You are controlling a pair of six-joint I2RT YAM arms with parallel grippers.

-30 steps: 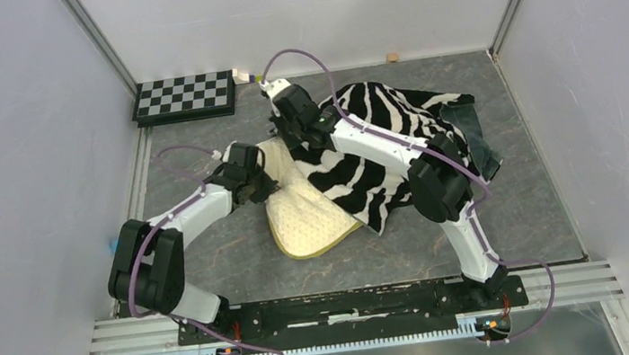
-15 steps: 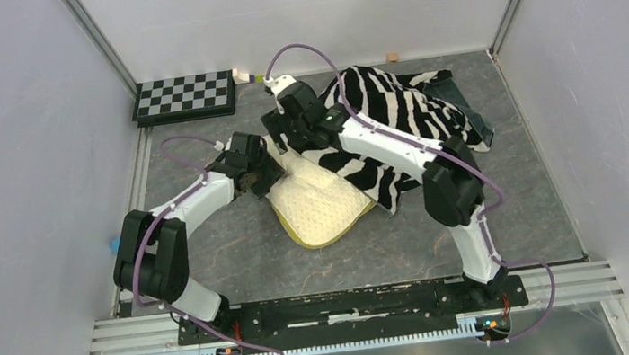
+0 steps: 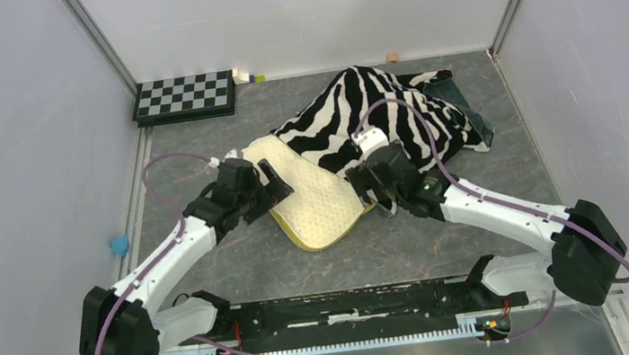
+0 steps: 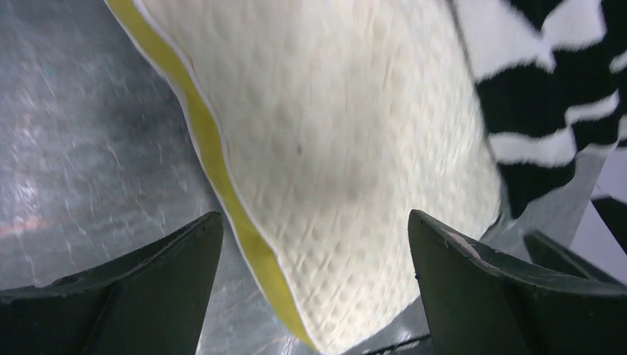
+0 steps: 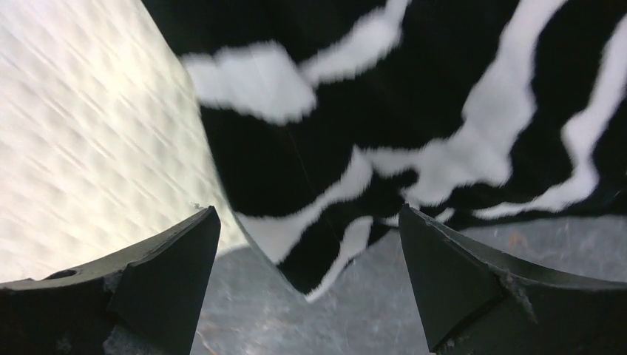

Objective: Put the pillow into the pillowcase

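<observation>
My left gripper will next move down and back onto the pillow's cream top around the pillow's middle, because that part of the top is below and back from it.
The cream quilted pillow point(image 3: 313, 197) with its yellow edge band lies on the grey floor, and its far right end is under the zebra-striped pillowcase point(image 3: 380, 111). The pillowcase's dark plain face point(image 3: 457, 98) shows at the back right. My left gripper point(image 3: 279, 175) is open at the pillow's left edge. In the left wrist view the pillow point(image 4: 333, 133) fills the space ahead of the left gripper point(image 4: 314, 214), ungripped. My right gripper point(image 3: 366, 187) is open beside the pillowcase's near hem. The right wrist view shows the right gripper point(image 5: 309, 208) empty, the pillowcase point(image 5: 414, 111) just ahead and the pillow point(image 5: 89, 133) at left.
A checkerboard point(image 3: 185, 96) lies at the back left with small blocks point(image 3: 244, 77) beside it. A small wooden block point(image 3: 391, 58) sits by the back wall and a blue object point(image 3: 120, 245) by the left wall. Walls close in on three sides.
Both grippers opened and let go of the fabric. Both arms drew back toward the near edge, the right one swinging out to the right. The pillowcase settled over the pillow's far end.
</observation>
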